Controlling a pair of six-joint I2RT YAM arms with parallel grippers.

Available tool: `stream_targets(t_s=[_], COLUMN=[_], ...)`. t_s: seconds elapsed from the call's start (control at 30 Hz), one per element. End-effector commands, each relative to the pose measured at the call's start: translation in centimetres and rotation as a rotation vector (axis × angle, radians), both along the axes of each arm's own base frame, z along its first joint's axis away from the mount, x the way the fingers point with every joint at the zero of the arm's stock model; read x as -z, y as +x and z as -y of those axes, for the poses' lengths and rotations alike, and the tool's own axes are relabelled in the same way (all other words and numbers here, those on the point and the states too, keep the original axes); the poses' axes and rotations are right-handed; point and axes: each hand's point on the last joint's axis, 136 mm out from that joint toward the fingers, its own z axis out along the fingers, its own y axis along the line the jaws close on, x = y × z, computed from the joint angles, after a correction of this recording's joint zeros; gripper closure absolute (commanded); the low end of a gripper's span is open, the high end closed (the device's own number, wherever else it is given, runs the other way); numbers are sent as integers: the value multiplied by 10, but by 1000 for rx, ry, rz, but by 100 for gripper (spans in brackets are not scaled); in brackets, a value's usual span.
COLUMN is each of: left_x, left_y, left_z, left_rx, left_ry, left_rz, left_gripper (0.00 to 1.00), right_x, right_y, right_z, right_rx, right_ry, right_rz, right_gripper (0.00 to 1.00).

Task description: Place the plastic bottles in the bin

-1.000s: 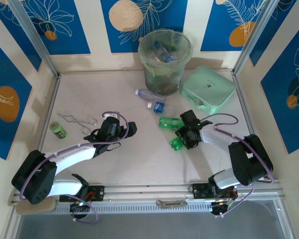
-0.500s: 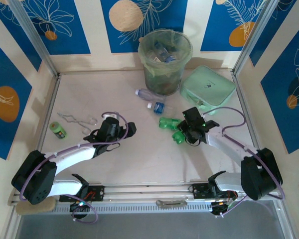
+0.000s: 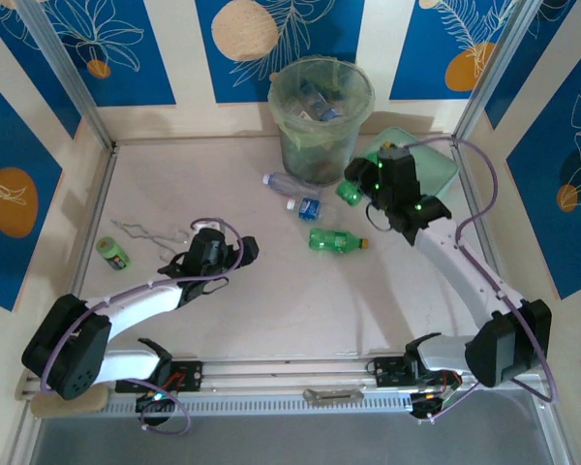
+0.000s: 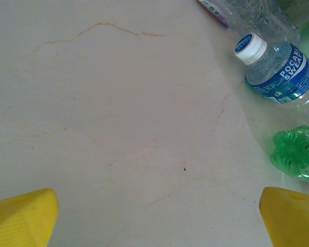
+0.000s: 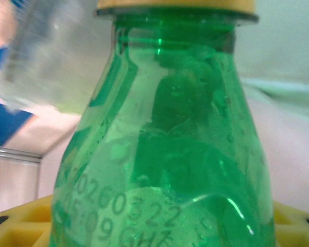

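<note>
My right gripper lifts the green bottle it holds over the bin's rim next, away from my base, and releases it inside.
My right gripper (image 3: 364, 190) is shut on a green plastic bottle (image 3: 348, 193) and holds it in the air just right of the bin (image 3: 321, 136). In the right wrist view that bottle (image 5: 170, 154) stands cap up between the yellow fingers (image 5: 20, 226). The bin is a round bucket with a pale green bag, and several bottles lie inside. On the table lie another green bottle (image 3: 335, 239), a clear bottle (image 3: 287, 183) and a small blue-labelled bottle (image 3: 309, 207). My left gripper (image 3: 240, 250) rests low over the table, open and empty. The left wrist view shows the blue-labelled bottle (image 4: 278, 69) and the green bottle's base (image 4: 298, 154).
A mint-green rectangular case (image 3: 434, 165) lies right of the bin, partly behind my right arm. Metal tongs (image 3: 150, 232) and a small green can (image 3: 111, 252) lie at the left. Walls close the table on three sides.
My right arm has lifted the green bottle off the middle of the table and carried it up and back toward the bin. The left arm has barely shifted.
</note>
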Motion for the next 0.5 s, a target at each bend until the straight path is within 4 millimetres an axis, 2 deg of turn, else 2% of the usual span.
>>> stream_targets(t_s=[0.0,0.13,0.3,0.4,0.47], left_x=[-5,-7,-12,-14,-17], left_y=[-1,-4,-10,-15,-18], left_z=[-6,-13,-22,-28,-33], left_rx=[-6,-14,-21,-31,-41], left_ry=[-19,-17,2,14,20], left_rz=[23,28,38,42,47], left_gripper=[0,0,0,0,0], right_x=[-55,-97,-132,-141,-135], right_y=[24,52,91,115,131], right_z=[-18,-31,-40,-48,-52], right_rx=[-117,-177,-217,-233,-237], right_ry=[-26,-6,19,32,41], right_rz=[172,277,352,372,353], right_gripper=[52,52,52,52,52])
